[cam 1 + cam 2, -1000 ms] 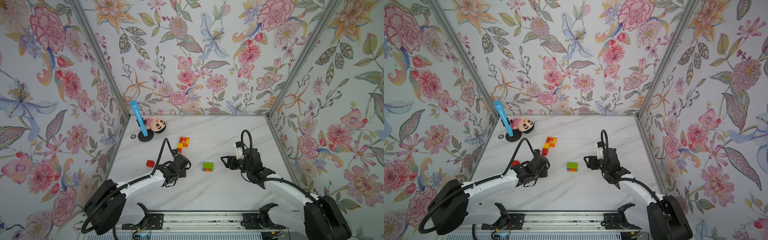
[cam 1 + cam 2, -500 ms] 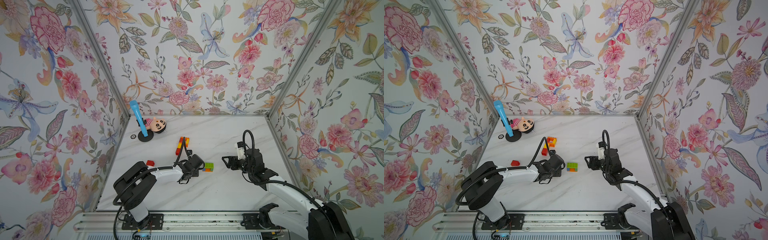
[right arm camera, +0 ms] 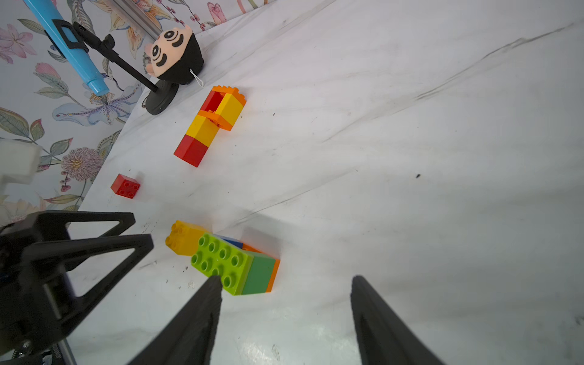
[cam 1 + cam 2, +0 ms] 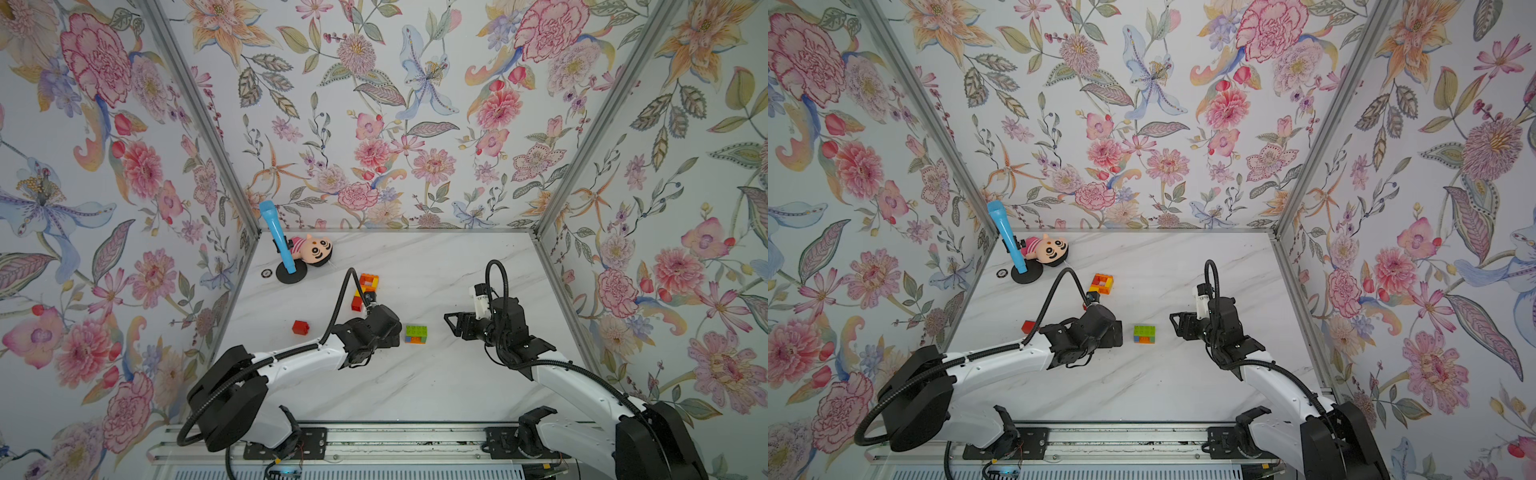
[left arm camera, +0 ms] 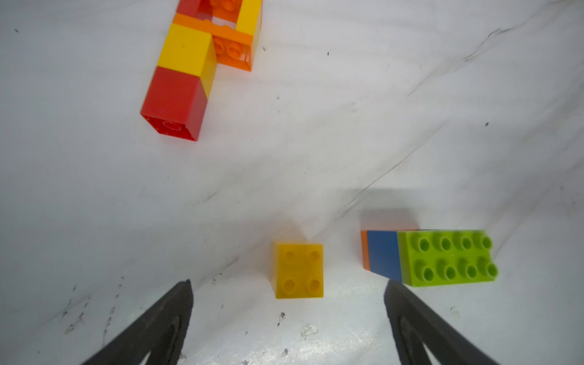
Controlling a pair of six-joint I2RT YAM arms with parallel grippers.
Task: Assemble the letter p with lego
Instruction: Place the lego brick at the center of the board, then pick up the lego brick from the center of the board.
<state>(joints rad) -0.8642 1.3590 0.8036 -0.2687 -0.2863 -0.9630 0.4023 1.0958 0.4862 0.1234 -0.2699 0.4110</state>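
I need to move my open left gripper away from the stack and lower it around the lone red brick, which sits apart from the P-shaped assembly (image 4: 365,286).
A small yellow lego brick (image 5: 298,270) rests studs-up on the table just ahead of my left gripper (image 5: 289,282), which is open and touches nothing. Beside it stands a stack with a lime-green top over blue and orange (image 4: 416,334) (image 3: 226,262). In both top views the left wrist (image 4: 374,328) hides the yellow brick. Farther back lies a red, yellow and orange P-shaped assembly (image 4: 365,286) (image 5: 186,72). One red brick (image 4: 300,327) sits alone at the left. My right gripper (image 3: 286,278) (image 4: 451,326) is open and empty, to the right of the stack.
A plush doll (image 4: 313,250) and a blue microphone on a black stand (image 4: 276,235) occupy the back left corner, with a small ring (image 4: 266,273) next to them. Flowered walls enclose three sides. A metal rail (image 4: 374,440) runs along the front.
My left arm has swung right, from near the loose red brick to beside the green-topped stack, and its gripper has opened. The right arm has hardly moved.
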